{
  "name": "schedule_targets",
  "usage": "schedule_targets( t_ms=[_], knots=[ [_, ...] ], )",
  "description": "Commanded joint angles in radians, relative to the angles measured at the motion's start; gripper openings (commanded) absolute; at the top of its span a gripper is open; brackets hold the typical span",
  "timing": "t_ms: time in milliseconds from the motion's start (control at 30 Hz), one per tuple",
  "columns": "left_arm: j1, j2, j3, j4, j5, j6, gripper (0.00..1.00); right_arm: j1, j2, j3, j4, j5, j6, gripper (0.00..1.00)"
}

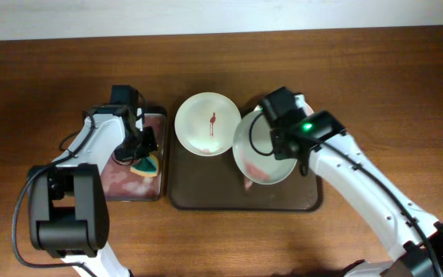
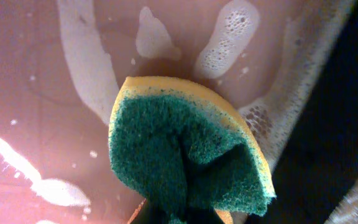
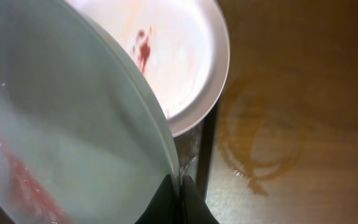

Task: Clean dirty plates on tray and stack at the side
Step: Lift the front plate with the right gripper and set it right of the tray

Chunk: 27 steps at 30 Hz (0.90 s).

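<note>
My right gripper will next carry the pale mint plate (image 1: 258,158) past the tray's edge and lower it onto the ring-shaped stain (image 1: 360,131), where the bare wooden table is clear.
The dark brown tray (image 1: 206,198) lies in the middle of the table. A cream-white plate (image 1: 206,127) with a red smear sits at its back left. My right gripper (image 1: 287,137) is shut on the rim of the pale mint plate (image 1: 258,158) and holds it tilted over the tray's right half. In the right wrist view the jaws (image 3: 180,186) pinch the mint plate (image 3: 61,124), which has a red smear. The pinkish-white plate (image 3: 188,56), also smeared, lies behind it. My left gripper (image 1: 138,150) is shut on a green and yellow sponge (image 2: 185,155).
A smaller black tray (image 1: 160,192) with a pinkish, soapy floor (image 2: 42,112) stands left of the brown tray; the sponge hangs over it. A ring-shaped stain (image 3: 260,143) marks the bare wooden table right of the brown tray.
</note>
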State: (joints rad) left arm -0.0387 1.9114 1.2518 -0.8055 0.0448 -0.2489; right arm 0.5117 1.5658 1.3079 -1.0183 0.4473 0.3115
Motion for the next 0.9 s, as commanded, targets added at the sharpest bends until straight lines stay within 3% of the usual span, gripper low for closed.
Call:
schedule_targets(
  t_ms=[0,267,400,567,700,867],
  knots=[
    [0.005,0.012,-0.007,0.002,-0.008,0.019,0.0,0.08,-0.011,0.029,0.016,0.243,0.016,0.04],
    [0.005,0.012,-0.007,0.005,-0.008,0.019,0.0,0.292,-0.011,0.029,0.029,0.745,0.016,0.04],
    [0.005,0.012,-0.007,0.005,-0.008,0.019,0.0,0.275,-0.011,0.029,0.031,0.608,0.064,0.04],
    [0.005,0.012,-0.007,0.004,-0.008,0.019,0.0,-0.019,-0.02,0.029,0.025,0.257,0.225,0.04],
    [0.005,0.012,-0.007,0.003,-0.008,0.019,0.0,-0.408,-0.026,0.029,0.031,-0.136,0.225,0.04],
    [0.005,0.012,-0.007,0.004,-0.008,0.019,0.0,-0.82,-0.012,0.021,0.027,-0.404,0.225,0.04]
  ],
)
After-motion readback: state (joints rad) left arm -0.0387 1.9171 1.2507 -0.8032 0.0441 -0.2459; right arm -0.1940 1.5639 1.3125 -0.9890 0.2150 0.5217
